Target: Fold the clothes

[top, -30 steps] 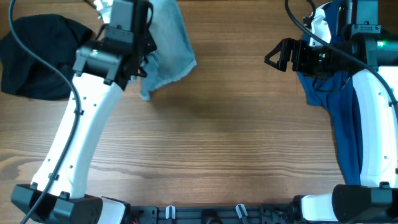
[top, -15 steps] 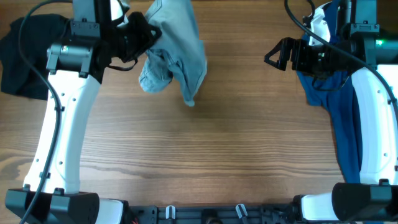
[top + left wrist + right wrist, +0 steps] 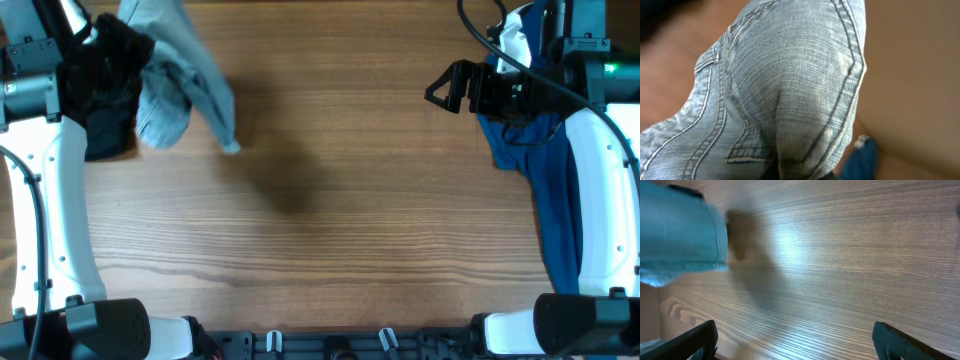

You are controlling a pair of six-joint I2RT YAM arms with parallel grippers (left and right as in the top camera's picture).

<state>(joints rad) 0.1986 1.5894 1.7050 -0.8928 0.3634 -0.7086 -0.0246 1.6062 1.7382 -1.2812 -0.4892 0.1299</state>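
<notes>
The hanging shorts come down toward the left in the overhead view next, and my left gripper releases them onto the black garment (image 3: 105, 140), which lies that way below.
My left gripper (image 3: 132, 80) is shut on the light-blue denim shorts (image 3: 185, 85) and holds them bunched and hanging above the table's far left. In the left wrist view the shorts (image 3: 790, 85) fill the frame, with stitched seams and a pocket showing, and hide most of my left gripper (image 3: 802, 175). A black garment (image 3: 105, 140) lies under the left arm, mostly covered. A dark-blue garment (image 3: 545, 175) lies at the far right under the right arm. My right gripper (image 3: 445, 88) is open and empty above bare wood; its fingertips (image 3: 695, 340) frame the table in the right wrist view.
The wooden table (image 3: 350, 220) spreads between the two arms. The shorts also show far off in the right wrist view (image 3: 680, 235). A scrap of the dark-blue garment (image 3: 862, 160) shows at the bottom of the left wrist view.
My left arm has swung to the left, carrying the denim shorts from the top middle to the far left over the black garment. The right arm has not moved.
</notes>
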